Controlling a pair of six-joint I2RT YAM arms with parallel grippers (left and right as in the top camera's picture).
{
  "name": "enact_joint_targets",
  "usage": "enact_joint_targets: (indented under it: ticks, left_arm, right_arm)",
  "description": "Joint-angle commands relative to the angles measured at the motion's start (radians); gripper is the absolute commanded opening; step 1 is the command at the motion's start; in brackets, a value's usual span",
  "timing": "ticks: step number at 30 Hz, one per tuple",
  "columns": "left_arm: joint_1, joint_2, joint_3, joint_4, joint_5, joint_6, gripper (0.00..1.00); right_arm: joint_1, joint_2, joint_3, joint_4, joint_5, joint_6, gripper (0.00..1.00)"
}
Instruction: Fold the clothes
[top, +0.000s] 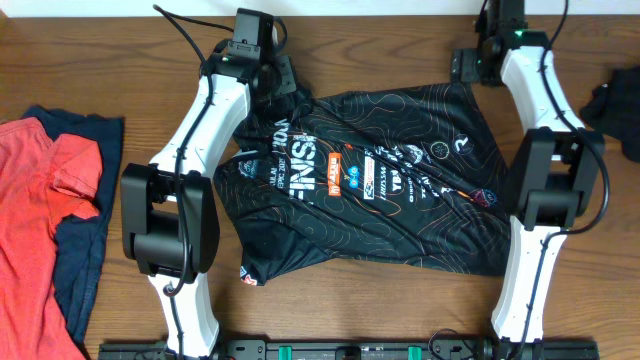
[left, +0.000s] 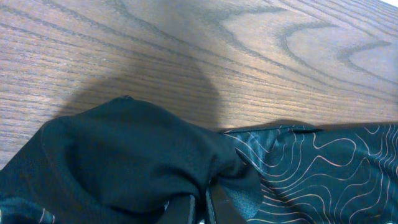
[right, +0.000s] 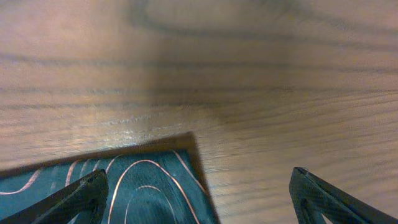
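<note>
I should next lower my right gripper and move it left in the overhead view to close on the jersey's corner (top: 466, 87) (right: 175, 164), as the jersey lies below, toward that side.
The black jersey (top: 370, 185) with wavy contour lines and white and orange logos lies spread flat in the middle of the table. My left gripper (top: 272, 78) is at its far left corner, shut on a bunched fold of the black fabric (left: 143, 155); the fingertips (left: 202, 208) pinch the cloth at the bottom of the left wrist view. My right gripper (top: 468, 68) is open at the far right corner. Its fingers (right: 199, 186) straddle the jersey's corner (right: 155, 186), which lies flat on the wood between them.
A red top (top: 40, 200) lies on a navy top (top: 85, 250) at the table's left edge. A dark bundle of cloth (top: 615, 105) sits at the right edge. Bare wood table (top: 380, 40) lies beyond the jersey's far edge.
</note>
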Motion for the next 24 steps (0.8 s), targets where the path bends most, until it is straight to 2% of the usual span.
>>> enact_joint_targets:
  ticks: [1, 4, 7, 10, 12, 15, 24]
  left_arm:
    - [0.004, 0.003, 0.013, -0.004, -0.005, -0.002, 0.06]
    - [0.004, 0.003, 0.013, -0.004, -0.006, -0.002, 0.06]
    - [0.004, 0.003, 0.013, -0.003, -0.006, -0.002, 0.06]
    - [0.004, 0.003, 0.013, -0.006, -0.009, -0.002, 0.06]
    - [0.004, 0.003, 0.013, -0.007, -0.009, -0.002, 0.06]
    - [0.005, 0.003, 0.013, -0.007, -0.009, -0.002, 0.06]
    - [0.005, 0.003, 0.013, -0.008, -0.009, -0.001, 0.05]
  right_arm:
    - [0.006, 0.034, 0.01, -0.002, -0.011, 0.007, 0.89]
    - [0.012, 0.041, 0.01, -0.001, -0.012, 0.007, 0.83]
    - [0.021, 0.046, 0.01, 0.003, -0.013, 0.007, 0.7]
    - [0.032, 0.049, 0.01, 0.007, -0.014, 0.009, 0.63]
    - [0.038, 0.051, 0.01, 0.012, -0.018, 0.011, 0.62]
    - [0.044, 0.058, 0.01, 0.021, -0.036, 0.015, 0.66]
    - [0.05, 0.105, 0.01, 0.025, -0.047, 0.038, 0.64]
